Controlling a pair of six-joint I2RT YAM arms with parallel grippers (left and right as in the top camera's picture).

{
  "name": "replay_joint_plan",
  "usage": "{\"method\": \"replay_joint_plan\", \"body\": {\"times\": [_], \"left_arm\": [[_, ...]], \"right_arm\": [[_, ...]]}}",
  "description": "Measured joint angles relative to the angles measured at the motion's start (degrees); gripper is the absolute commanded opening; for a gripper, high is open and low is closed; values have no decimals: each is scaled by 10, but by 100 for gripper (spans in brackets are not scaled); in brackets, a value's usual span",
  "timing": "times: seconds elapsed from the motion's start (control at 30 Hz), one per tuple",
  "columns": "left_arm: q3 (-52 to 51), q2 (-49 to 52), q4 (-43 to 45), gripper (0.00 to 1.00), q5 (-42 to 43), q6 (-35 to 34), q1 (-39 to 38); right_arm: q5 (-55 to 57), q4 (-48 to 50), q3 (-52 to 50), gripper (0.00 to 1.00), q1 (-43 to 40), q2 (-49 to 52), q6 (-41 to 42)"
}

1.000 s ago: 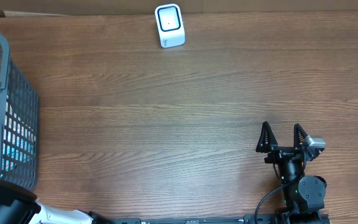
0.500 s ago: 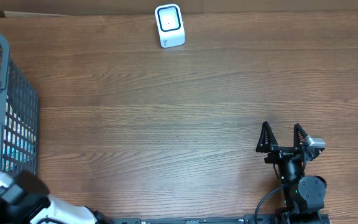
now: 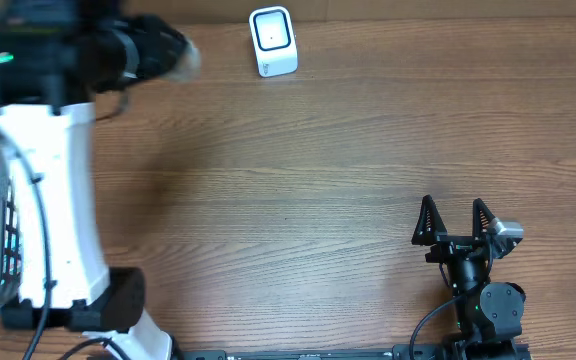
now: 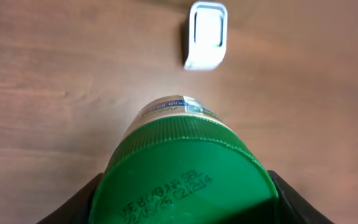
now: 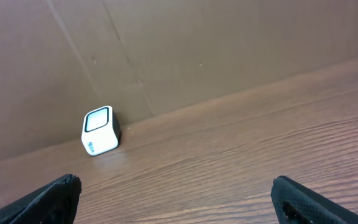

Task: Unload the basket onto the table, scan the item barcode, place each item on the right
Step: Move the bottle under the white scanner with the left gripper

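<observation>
Next I will bring my left gripper down toward the right in the overhead view to release the bottle, since bare wood before the scanner lies below and to that side.
The item is a bottle with a green cap (image 4: 185, 177) and a white label, filling the lower half of the left wrist view. My left gripper (image 4: 182, 196) is shut on it, a dark finger (image 4: 79, 205) on each side of the cap. The white barcode scanner (image 4: 207, 34) stands on the wood beyond the bottle. From overhead, the left arm (image 3: 53, 190) reaches to the back left, its blurred gripper (image 3: 158, 55) left of the scanner (image 3: 273, 40); the bottle is not clear there. My right gripper (image 3: 455, 220) rests open at the front right, nothing between its fingers (image 5: 297, 196).
A grey mesh basket (image 3: 6, 215) with packaged goods stands at the left edge, mostly hidden under the left arm. A brown cardboard wall (image 5: 197, 43) rises behind the scanner (image 5: 99, 130). Bare wooden table (image 3: 318, 190) lies between the two arms.
The left arm has swung up from the front-left corner, over the basket, toward the back left near the scanner. The right arm has not moved.
</observation>
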Motion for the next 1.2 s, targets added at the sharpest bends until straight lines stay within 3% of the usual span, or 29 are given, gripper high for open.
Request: {"method": "replay_joint_plan", "body": {"times": [0.23, 0.53, 0.9, 1.2], "left_arm": [[0, 108, -31, 4, -87, 15, -78], [-5, 265, -38, 4, -108, 33, -122], [-9, 273, -1, 4, -130, 49, -122], [-9, 273, -49, 4, -105, 26, -121]], "right_arm": [[0, 0, 0, 100, 0, 0, 0], [0, 0, 0, 100, 0, 0, 0], [0, 0, 0, 100, 0, 0, 0], [0, 0, 0, 100, 0, 0, 0]]}}
